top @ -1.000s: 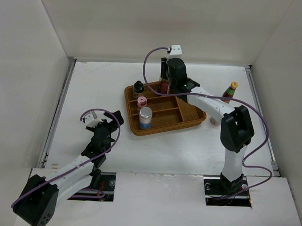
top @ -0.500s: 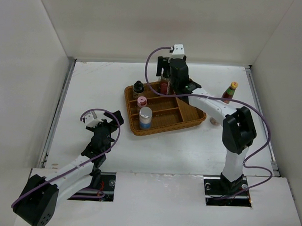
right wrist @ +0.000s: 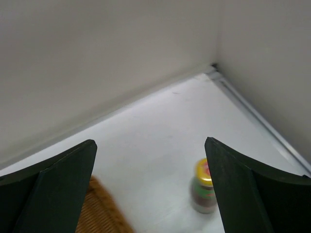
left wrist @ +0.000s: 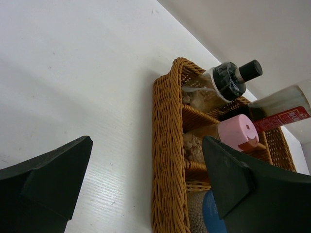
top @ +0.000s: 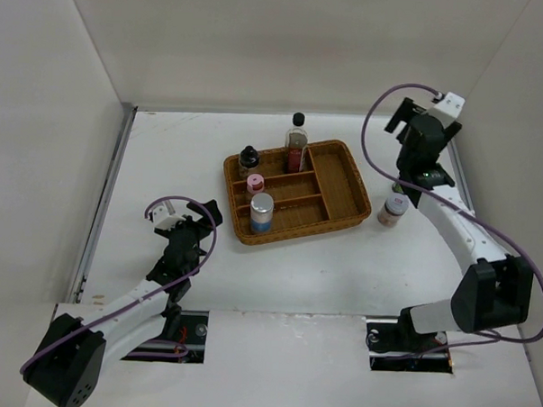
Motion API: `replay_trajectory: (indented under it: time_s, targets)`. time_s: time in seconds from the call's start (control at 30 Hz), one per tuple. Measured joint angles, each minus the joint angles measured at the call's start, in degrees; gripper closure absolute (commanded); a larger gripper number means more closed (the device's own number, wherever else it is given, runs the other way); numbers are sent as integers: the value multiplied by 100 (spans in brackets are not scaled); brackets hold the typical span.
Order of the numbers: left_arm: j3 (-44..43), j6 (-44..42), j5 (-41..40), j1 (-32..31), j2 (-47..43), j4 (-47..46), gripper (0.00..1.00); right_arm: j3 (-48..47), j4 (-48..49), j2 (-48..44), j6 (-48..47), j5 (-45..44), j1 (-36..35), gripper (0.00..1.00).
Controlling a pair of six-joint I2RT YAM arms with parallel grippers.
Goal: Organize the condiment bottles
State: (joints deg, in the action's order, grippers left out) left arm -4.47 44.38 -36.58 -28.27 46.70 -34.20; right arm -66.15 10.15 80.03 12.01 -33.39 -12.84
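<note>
My right gripper moves down and toward the right in the wrist view onto the green bottle's cap (right wrist: 204, 170) next, since it sits well below and off my fingertips' middle.
The wicker tray (top: 336, 206) holds a tall clear black-capped bottle (top: 297, 141), a squat dark bottle (top: 248, 159), a pink-lidded jar (top: 254, 184) and a silver-lidded shaker (top: 262, 212). A second pink-lidded jar (top: 394, 209) stands on the table right of the tray. The green orange-capped bottle (right wrist: 204, 191) stands near the back right corner, below my right gripper (right wrist: 149, 141), which is open, empty and high above the table (top: 408, 121). My left gripper (top: 194, 220) is open and empty, left of the tray (left wrist: 167, 145), facing the squat bottle (left wrist: 218, 82) and jar (left wrist: 236, 132).
White walls close in the table on the left, back and right. A metal rail (right wrist: 262, 116) runs along the right wall's foot. The right arm (top: 451, 220) arches over the table's right side, above the loose jar.
My right gripper opened, let go of the tall bottle, which stays upright in the tray's back compartment, and swung up and right to the back right corner. The left arm has not moved.
</note>
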Motion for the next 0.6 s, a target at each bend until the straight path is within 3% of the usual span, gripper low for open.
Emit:
replay_trajectory:
  time_s: [0.1, 0.33, 0.5, 0.6]
  targets:
    - [0, 0, 0, 0, 46, 2, 0, 101, -256, 175, 129, -297, 468, 0]
    - [0, 0, 2, -4, 127, -28, 0, 140, -660, 935, 258, -295, 833, 2]
    - [0, 0, 7, -37, 221, -42, 0, 138, -767, 1290, 339, -120, 951, 13]
    - [0, 0, 17, -39, 229, -50, 0, 138, -807, 1392, 385, -74, 984, 32]
